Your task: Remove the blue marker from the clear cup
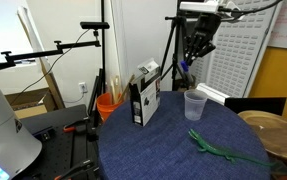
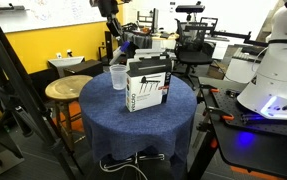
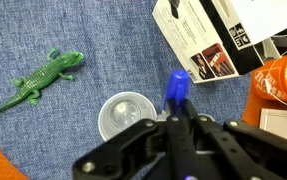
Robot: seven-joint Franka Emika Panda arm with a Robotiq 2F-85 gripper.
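The blue marker hangs clear of the cup, so I will move my gripper down and aside, over the bare cloth by the carton, and let the marker go.
My gripper [image 1: 187,62] hangs well above the round blue-clothed table [image 1: 163,145] and is shut on the blue marker [image 3: 175,92], which sticks out from between the fingers in the wrist view. The marker also shows in an exterior view [image 1: 184,66] as a short blue stick below the fingers. The clear cup [image 1: 194,104] stands upright and empty on the cloth, below the gripper. It also shows in the wrist view [image 3: 128,115] and in an exterior view [image 2: 118,78]. The gripper also shows in an exterior view [image 2: 123,42].
A black-and-white carton [image 1: 144,96] stands on the table beside the cup. A green lizard toy [image 1: 218,148] lies near the table's edge. An orange bucket [image 1: 110,105] sits behind the table. A wooden stool [image 2: 61,90] stands beside it.
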